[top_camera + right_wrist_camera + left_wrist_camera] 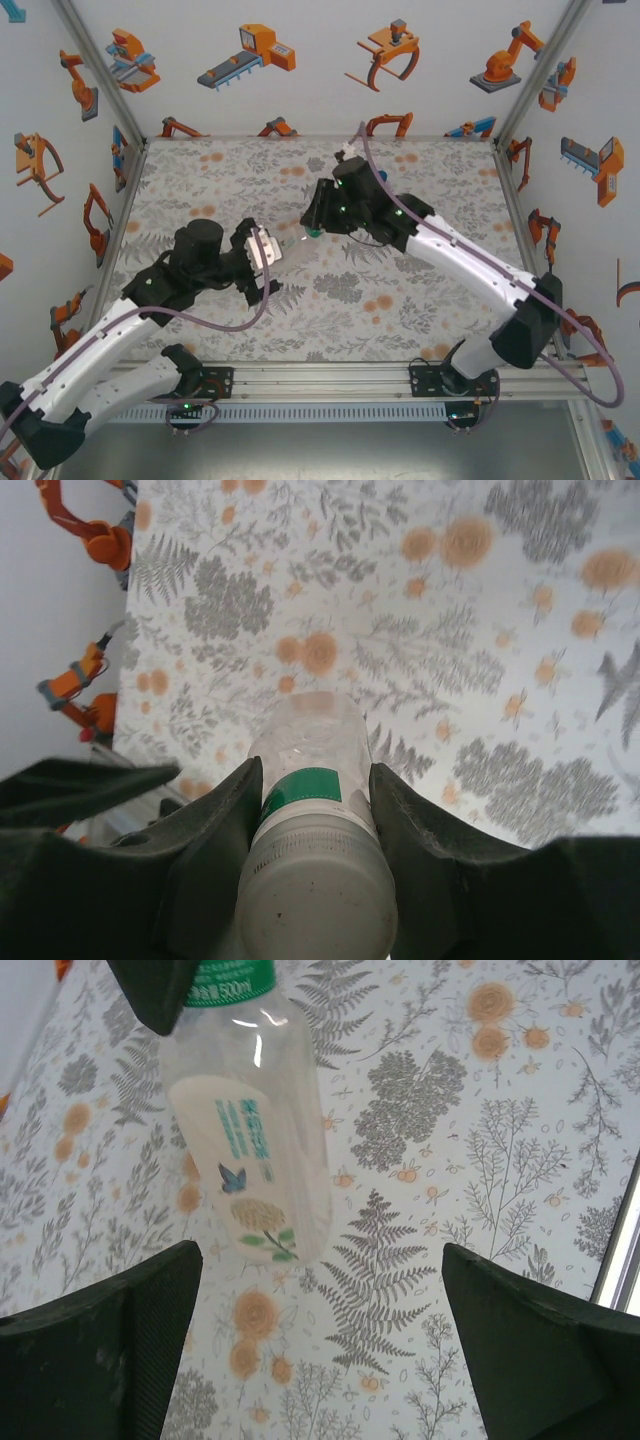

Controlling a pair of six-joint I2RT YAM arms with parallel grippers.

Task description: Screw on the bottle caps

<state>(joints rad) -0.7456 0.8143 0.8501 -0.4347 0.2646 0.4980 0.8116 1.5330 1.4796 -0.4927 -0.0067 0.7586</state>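
Next, my right gripper carries the bottle (308, 735) outward with the cap on, tilts it upright and lowers it to release, as bare cloth lies outward and below.
A clear bottle (308, 735) with a green band and a flower-printed white label (250, 1140) hangs above the table between the two arms (292, 243). A white cap (316, 895) sits on its neck. My right gripper (312, 780) is shut on the bottle just below the cap, its fingers (222, 825) pressed against both sides of the green band. One of those dark fingers (160, 990) shows in the left wrist view at the bottle's top. My left gripper (320, 1260) is open wide just short of the bottle's base, apart from it, with nothing between its jaws (270, 252).
The table (400, 300) is covered with a grey and orange floral cloth. White enclosure walls (60, 150) printed with orange robots stand on three sides. An aluminium rail (320, 380) runs along the near edge by the arm bases.
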